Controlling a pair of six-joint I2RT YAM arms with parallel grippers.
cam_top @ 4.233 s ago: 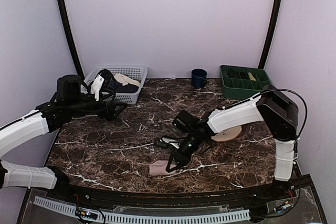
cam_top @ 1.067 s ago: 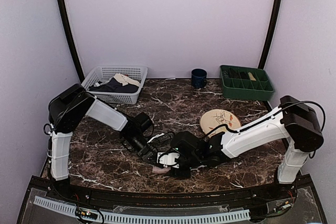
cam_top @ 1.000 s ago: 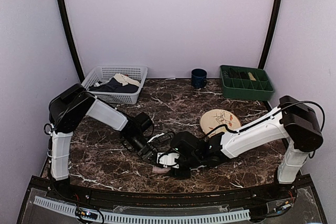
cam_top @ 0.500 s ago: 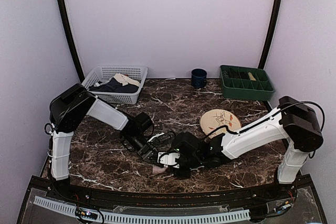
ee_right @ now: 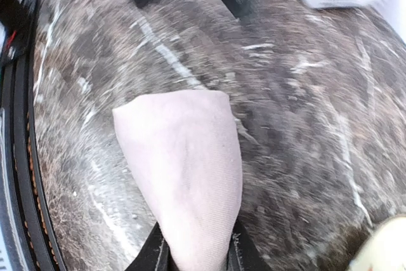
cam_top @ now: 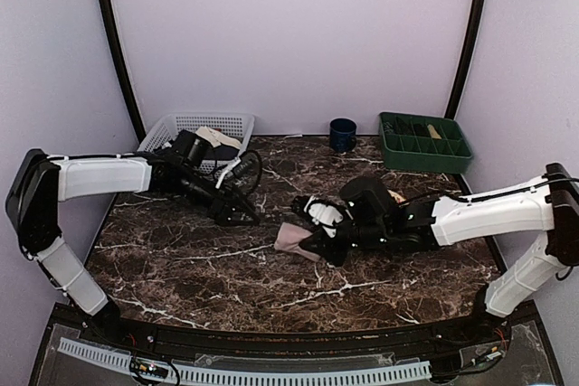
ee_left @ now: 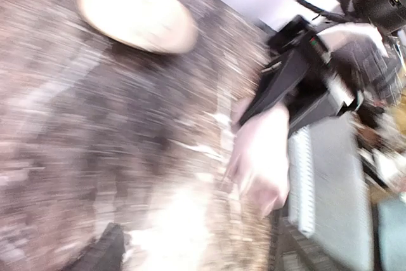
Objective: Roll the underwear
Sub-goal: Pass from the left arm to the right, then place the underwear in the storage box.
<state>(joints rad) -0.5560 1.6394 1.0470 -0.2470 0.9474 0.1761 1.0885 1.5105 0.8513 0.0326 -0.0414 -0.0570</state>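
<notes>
The bundle is rolled, so my right gripper lifts it outward next, lowers it inside the tray's near mug-side section (cam_top: pixel 395 147) and lets it go.
The underwear (cam_top: pixel 294 240) is a small dusty-pink rolled bundle near the middle of the table. My right gripper (cam_top: pixel 314 243) is shut on its right end and holds it just above the marble. In the right wrist view the pink fabric (ee_right: pixel 187 157) sticks out forward from between my two black fingers (ee_right: pixel 154 253). No waistband shows. My left gripper (cam_top: pixel 237 211) is empty, to the left of the bundle and apart from it. The left wrist view is badly blurred. It shows the bundle (ee_left: pixel 261 157) in the right gripper's black jaws.
A white basket (cam_top: pixel 226 121) at the back left holds a dark navy garment (cam_top: pixel 192 148) and a beige cloth (cam_top: pixel 220 138). A blue mug (cam_top: pixel 342 134) and a green divided tray (cam_top: pixel 422 143) stand at the back. The round plate (ee_left: pixel 136 14) lies behind the right arm.
Both arms have left the near edge. My right gripper has carried the bundle back and up towards the table's middle. My left gripper has let go and swung away to the left.
</notes>
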